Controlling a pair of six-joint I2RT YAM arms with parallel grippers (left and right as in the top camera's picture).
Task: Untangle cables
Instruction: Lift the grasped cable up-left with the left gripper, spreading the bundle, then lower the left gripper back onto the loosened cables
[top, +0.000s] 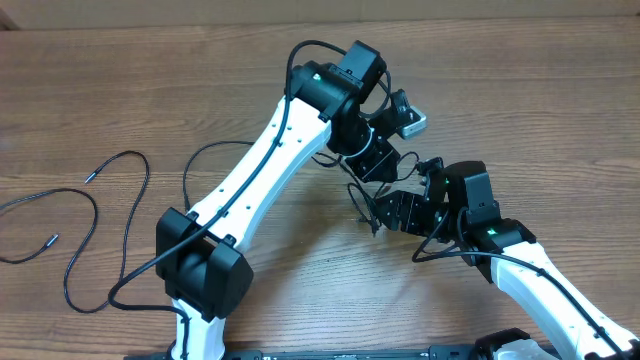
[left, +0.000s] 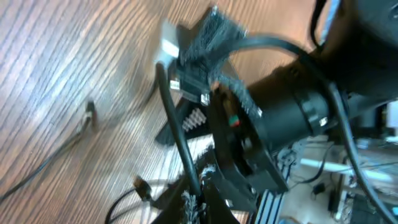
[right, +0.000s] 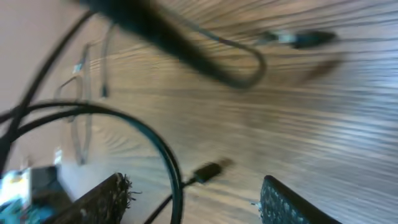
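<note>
My left gripper lifts away from my right gripper's open fingers next, since a cable loop still passes between them, then lowers toward the table.
Several thin black cables lie on the wooden table. Two loose ones with silver tips (top: 90, 177) trail at the far left, and a long loop (top: 128, 232) lies beside them. A small tangle (top: 362, 190) sits between my two grippers at the centre. My left gripper (top: 372, 165) is shut on a black cable (left: 177, 127), which hangs down from its fingertips (left: 198, 200). My right gripper (top: 385, 212) is open just below it. A cable loop (right: 171, 163) passes between its fingers (right: 196, 202), and a black plug (right: 208, 169) lies on the table beyond.
The two arms nearly meet at the table's centre, the right wrist (left: 280, 112) close in front of the left camera. Another plug end (left: 142, 185) and a thin cable end (left: 91, 113) lie on the wood to the left of the left gripper.
</note>
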